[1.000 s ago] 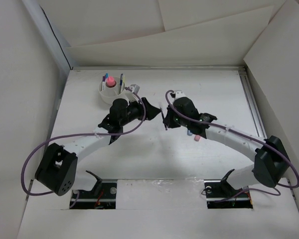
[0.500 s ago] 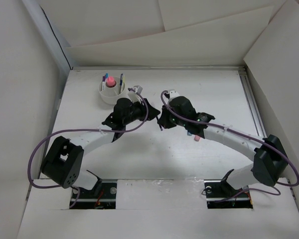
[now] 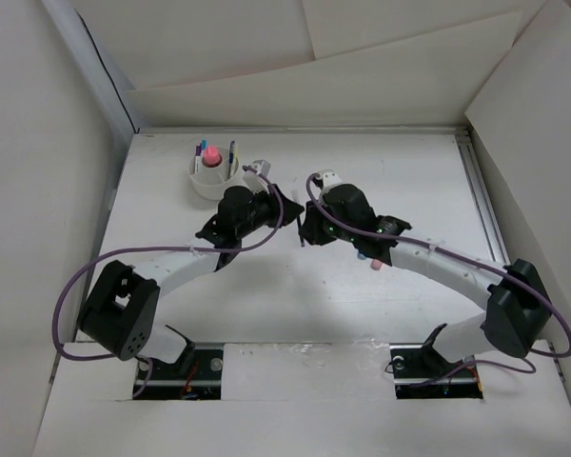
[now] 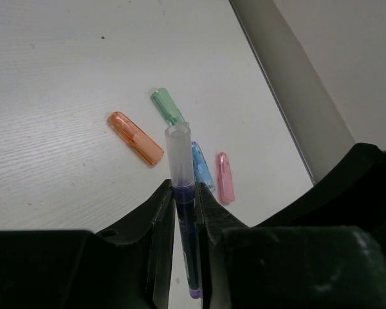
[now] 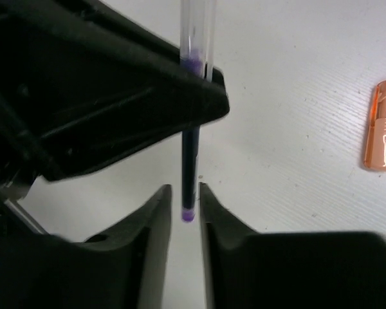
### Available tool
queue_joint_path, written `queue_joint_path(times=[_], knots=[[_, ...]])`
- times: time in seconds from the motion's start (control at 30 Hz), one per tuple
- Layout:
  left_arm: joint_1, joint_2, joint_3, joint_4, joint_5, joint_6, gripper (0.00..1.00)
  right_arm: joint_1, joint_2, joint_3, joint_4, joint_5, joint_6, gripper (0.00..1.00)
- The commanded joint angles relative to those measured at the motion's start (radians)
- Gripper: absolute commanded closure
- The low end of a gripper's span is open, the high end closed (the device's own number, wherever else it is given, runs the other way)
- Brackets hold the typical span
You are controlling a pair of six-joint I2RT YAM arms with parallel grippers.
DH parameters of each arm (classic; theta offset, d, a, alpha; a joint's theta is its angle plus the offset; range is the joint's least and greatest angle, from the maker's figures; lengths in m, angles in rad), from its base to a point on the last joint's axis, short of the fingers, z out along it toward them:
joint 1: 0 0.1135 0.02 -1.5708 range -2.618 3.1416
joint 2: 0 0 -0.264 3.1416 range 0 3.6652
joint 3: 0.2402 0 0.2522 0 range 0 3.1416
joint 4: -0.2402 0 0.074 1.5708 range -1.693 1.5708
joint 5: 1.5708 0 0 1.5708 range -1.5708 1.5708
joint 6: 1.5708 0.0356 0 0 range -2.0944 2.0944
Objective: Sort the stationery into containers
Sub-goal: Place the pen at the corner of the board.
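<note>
My left gripper should move outward and to the left in the top view, carrying the purple pen over the white cup (image 3: 198,181). It will release the pen there, where other pens stand.
A purple pen with a clear cap (image 4: 179,151) stands upright between my two grippers at mid-table. My left gripper (image 4: 184,193) is shut on its barrel. My right gripper (image 5: 185,193) is open, its jaws a little apart on either side of the pen's lower end (image 5: 190,167), with a gap on each side. From above, the left gripper (image 3: 284,208) and right gripper (image 3: 305,227) meet tip to tip. The white cup (image 3: 198,181) stands at the far left with a pink-capped glue stick (image 3: 210,156) and pens in it.
Short sticks lie on the table below: orange (image 4: 136,138), green (image 4: 168,107), blue (image 4: 202,166) and pink (image 4: 225,177). The orange stick (image 5: 385,125) also shows in the right wrist view. A raised rail (image 4: 289,96) borders the table, and white cardboard walls (image 3: 67,143) enclose it.
My left gripper moved right to meet the right one and shut on the pen. The right gripper's jaws have parted from the pen.
</note>
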Motion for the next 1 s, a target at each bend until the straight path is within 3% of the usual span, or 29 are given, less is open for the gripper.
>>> queue_joint_path(times=[0.0, 0.07, 0.23, 0.57, 0.97], knots=[[0.011, -0.044, 0.046, -0.005, -0.131, 0.018, 0.99, 0.012, -0.092, 0.015, 0.058, -0.015, -0.040, 0.67], [0.011, -0.053, 0.072, -0.027, -0.162, 0.018, 0.99, 0.012, -0.125, -0.011, 0.058, -0.006, -0.049, 0.53], [0.066, -0.044, 0.133, -0.065, -0.243, 0.018, 0.99, 0.000, -0.216, -0.080, 0.069, 0.019, -0.069, 0.41], [0.092, 0.117, 0.377, -0.158, -0.742, 0.140, 0.99, -0.047, -0.276, -0.229, 0.202, 0.010, -0.009, 0.41], [0.225, 0.372, 0.627, -0.177, -0.965, 0.398, 0.98, -0.057, -0.299, -0.323, 0.276, 0.077, 0.038, 0.41]])
